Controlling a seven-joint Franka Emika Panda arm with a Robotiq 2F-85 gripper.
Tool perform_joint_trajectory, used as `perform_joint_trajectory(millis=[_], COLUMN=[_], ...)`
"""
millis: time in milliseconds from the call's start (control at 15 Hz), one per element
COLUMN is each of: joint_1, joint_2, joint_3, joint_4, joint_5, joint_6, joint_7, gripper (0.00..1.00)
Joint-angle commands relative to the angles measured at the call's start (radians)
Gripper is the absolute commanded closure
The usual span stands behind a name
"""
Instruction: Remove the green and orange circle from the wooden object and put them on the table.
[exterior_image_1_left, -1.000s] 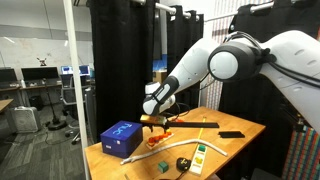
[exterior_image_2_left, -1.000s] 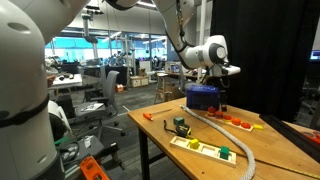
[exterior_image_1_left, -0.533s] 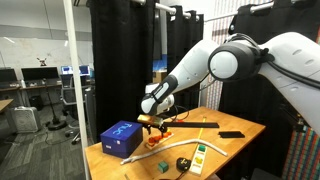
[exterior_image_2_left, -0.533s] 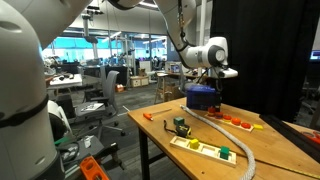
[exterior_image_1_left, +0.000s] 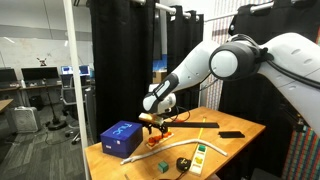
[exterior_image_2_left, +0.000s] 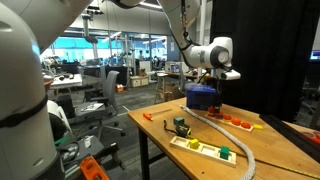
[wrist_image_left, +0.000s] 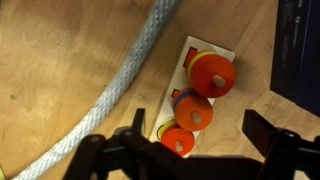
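Note:
I should lower my gripper onto the orange circle on the middle peg (wrist_image_left: 192, 112) below its open fingers, since they are already on either side of it.
The wooden object (wrist_image_left: 200, 90) is a long, low pale base with a row of five pegs, lying on the table (wrist_image_left: 60, 60). Each peg carries an orange circle (wrist_image_left: 213, 73), and blue and yellow-green edges show beneath the lower two stacks. I cannot make out a clear green circle. My gripper (wrist_image_left: 200, 132) is open, and its dark fingers straddle the near end of the base from above without touching it. In both exterior views the gripper (exterior_image_1_left: 152, 121) (exterior_image_2_left: 217, 88) hangs just over the wooden object (exterior_image_1_left: 161, 129).
A blue box (exterior_image_1_left: 120, 136) (exterior_image_2_left: 203, 97) (wrist_image_left: 298, 50) stands right beside the wooden object. A thick white rope (wrist_image_left: 115, 85) (exterior_image_2_left: 228, 135) curves across the table. A white board with green parts (exterior_image_1_left: 197, 156) (exterior_image_2_left: 205, 150), a black-green object (exterior_image_2_left: 181, 126) and a flat black device (exterior_image_1_left: 231, 134) lie nearby.
Almost nothing has changed. The arm holds its place over the wooden object with only a slight shift, and the gripper stays open.

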Motion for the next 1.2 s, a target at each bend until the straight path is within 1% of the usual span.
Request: perform_joint_trajectory(millis=[0,333,1133], joint_1=[-0.027,-0.04,-0.035], joint_2=[0.003,0.018,0.042], joint_3=[0.017,0.022,0.033], joint_4=[0.01,0.02,0.037], joint_5=[0.033,0.04,0.037], joint_6=[0.01,0.005,-0.006], joint_7=[-0.006,-0.007,-0.008], gripper=[0.0,0.0,0.0])
